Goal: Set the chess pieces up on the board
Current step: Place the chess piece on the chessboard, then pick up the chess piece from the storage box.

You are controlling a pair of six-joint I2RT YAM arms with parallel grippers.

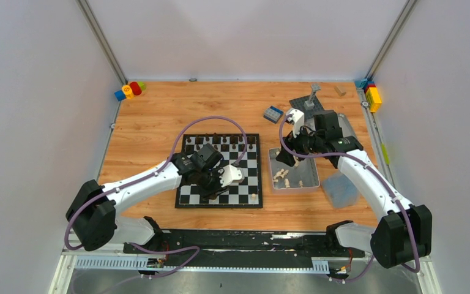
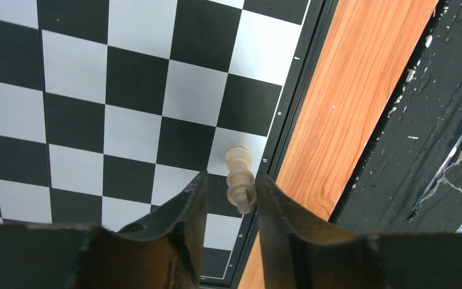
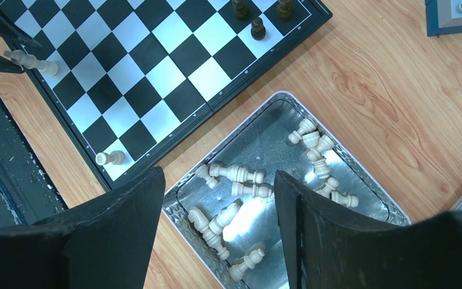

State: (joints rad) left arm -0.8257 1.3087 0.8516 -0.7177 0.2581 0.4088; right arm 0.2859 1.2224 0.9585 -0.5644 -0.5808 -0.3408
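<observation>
My right gripper moves outward and down into the tin next, onto a cream piece bunched by the tin's far side, as its open fingers hang short of it.
The board lies mid-table, with dark chess pieces along its far row. My left gripper hangs low over the near edge. A cream piece stands on a white edge square between its fingertips. The jaws are open: the piece is close against the right finger, with a gap to the left one. Another cream piece stands on the near right corner square. My right gripper is open and empty above the silver tin, where several cream pieces lie on their sides.
A grey studded plate and a blue brick sit behind the tin. Coloured bricks are at the back left and back right corners. A translucent plastic box is right of the tin. A black strip runs along the near edge.
</observation>
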